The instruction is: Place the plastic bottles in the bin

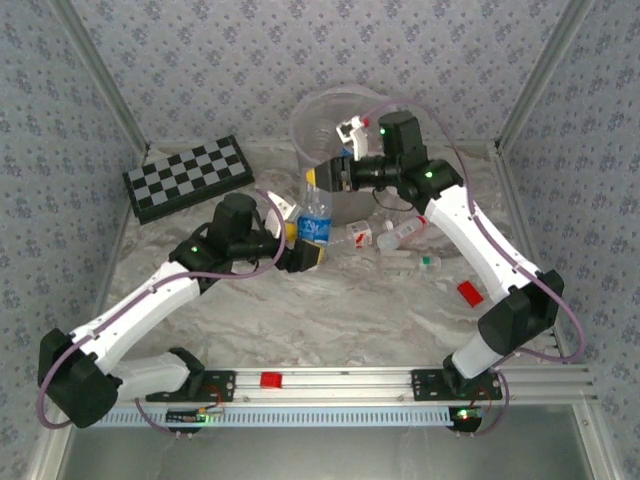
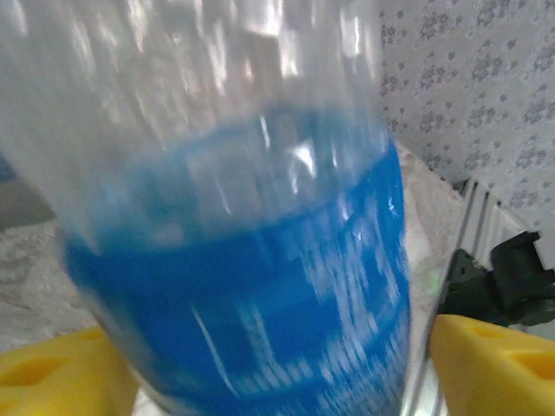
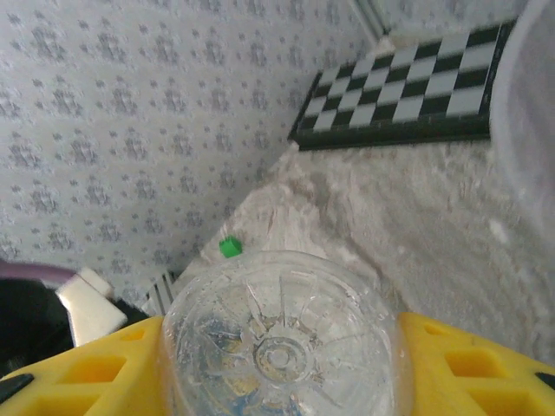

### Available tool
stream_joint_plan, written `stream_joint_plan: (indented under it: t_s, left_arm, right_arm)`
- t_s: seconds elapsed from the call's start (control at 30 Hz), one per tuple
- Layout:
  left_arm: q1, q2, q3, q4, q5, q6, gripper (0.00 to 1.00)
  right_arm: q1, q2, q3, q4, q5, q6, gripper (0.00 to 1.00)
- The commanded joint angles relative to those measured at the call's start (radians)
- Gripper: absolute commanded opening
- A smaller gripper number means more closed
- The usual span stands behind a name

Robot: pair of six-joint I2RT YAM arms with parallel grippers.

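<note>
My right gripper lifts the bottle and carries it away from my base over the near rim of the bin next.
A clear plastic bottle with a blue label (image 1: 315, 228) hangs above the table in front of the bin (image 1: 330, 120), a tall translucent whitish basket at the back. My right gripper (image 1: 336, 176) is shut on its upper end. In the right wrist view the bottle's ribbed base (image 3: 282, 342) sits pinched between both yellow fingers (image 3: 473, 373). My left gripper (image 1: 303, 250) is open around the labelled part. Its yellow fingers (image 2: 490, 364) stand either side of the blue label (image 2: 260, 286), with a gap on the right. More plastic bottles (image 1: 405, 233) lie on the table right of the bin.
A folded chessboard (image 1: 188, 178) lies at the back left, also in the right wrist view (image 3: 408, 87). A small green block (image 3: 229, 248) and a red block (image 1: 469, 293) lie loose on the marbled table. A red block (image 1: 270, 379) sits on the front rail.
</note>
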Motion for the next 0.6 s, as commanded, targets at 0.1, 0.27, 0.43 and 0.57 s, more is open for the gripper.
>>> stream_joint_plan:
  t_s: [0.1, 0.27, 0.43, 0.57]
  left_arm:
    - [-0.008, -0.14, 0.003, -0.018, -0.045, -0.011, 1.0]
    - [-0.008, -0.208, -0.047, -0.014, -0.125, -0.067, 1.0]
    - [-0.006, -0.215, -0.035, -0.036, -0.232, -0.151, 1.0]
    - [-0.001, -0.214, -0.025, -0.046, -0.298, -0.223, 0.99]
  right_arm:
    - [-0.105, 0.019, 0.295, -0.048, 0.082, -0.072, 0.44]
    - [-0.133, 0.008, 0.299, 0.171, 0.307, -0.117, 0.4]
    - [-0.152, 0.088, 0.324, 0.236, 0.452, -0.225, 0.38]
    - [-0.178, 0.172, 0.387, 0.19, 0.484, -0.262, 0.35]
